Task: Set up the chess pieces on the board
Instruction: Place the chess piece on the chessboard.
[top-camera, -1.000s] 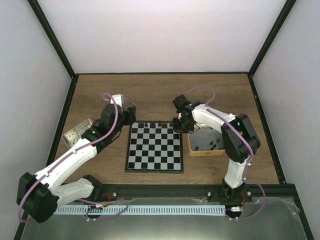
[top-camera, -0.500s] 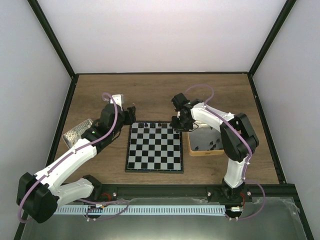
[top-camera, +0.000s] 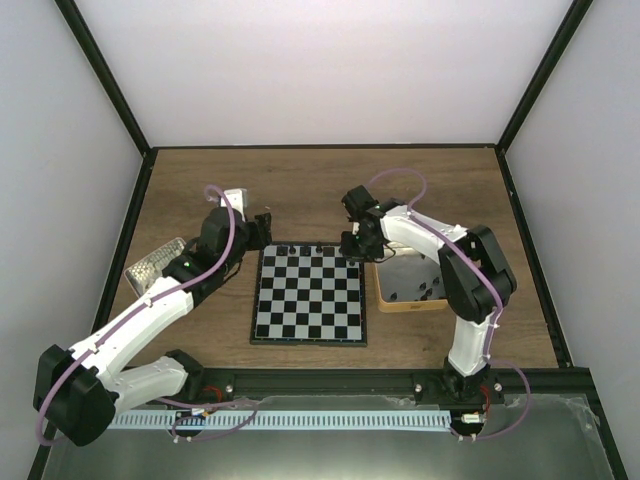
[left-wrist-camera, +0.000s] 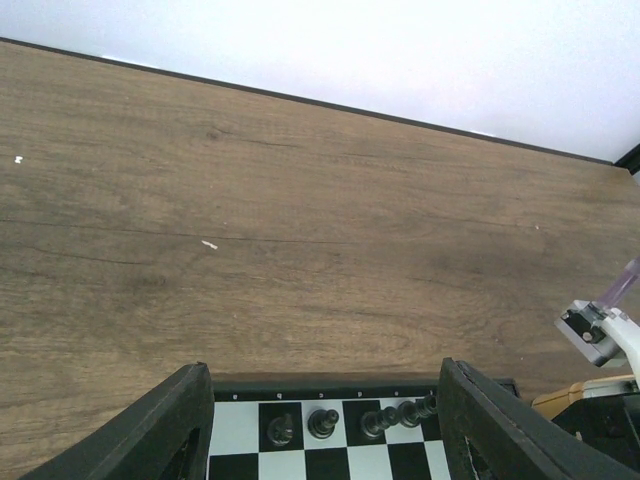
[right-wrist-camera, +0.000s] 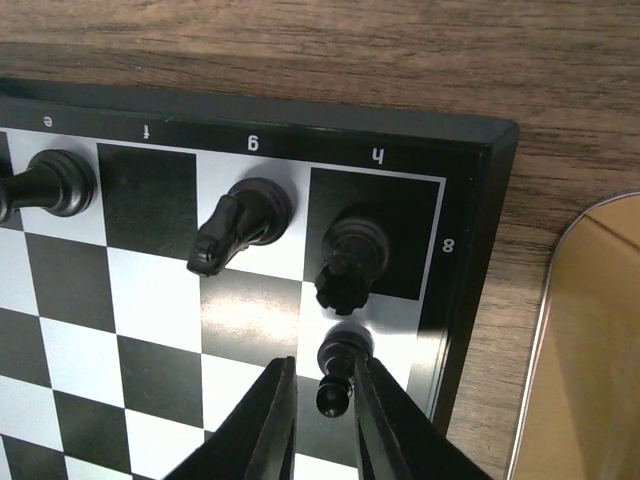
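Next, my right gripper lifts off the pawn, moves over the tin and lowers by the tin's far rim onto a black piece, since the pawn stands upright.
The board (top-camera: 308, 295) lies flat between the arms, with several black chess pieces (top-camera: 319, 246) along its far row. In the right wrist view a knight (right-wrist-camera: 238, 225) and a rook (right-wrist-camera: 352, 250) stand on the far corner squares. A pawn (right-wrist-camera: 338, 362) stands upright just in front of the rook. My right gripper (right-wrist-camera: 323, 400) straddles this pawn, slightly open, with a gap showing on the left side. My left gripper (left-wrist-camera: 322, 400) hovers open over the far left edge of the board (left-wrist-camera: 235, 425) with nothing between its fingers; several pieces (left-wrist-camera: 322, 423) stand beyond them.
A tan-sided tin (top-camera: 410, 285) with more dark pieces inside sits against the board's right edge, its rim (right-wrist-camera: 590, 340) close to my right fingers. A patterned tray (top-camera: 157, 262) lies at the far left beside the left arm. Black frame posts border the table.
My right jaws have parted from the pawn, which now stands on its square, and the wrist has drifted slightly left. The left arm has not moved.
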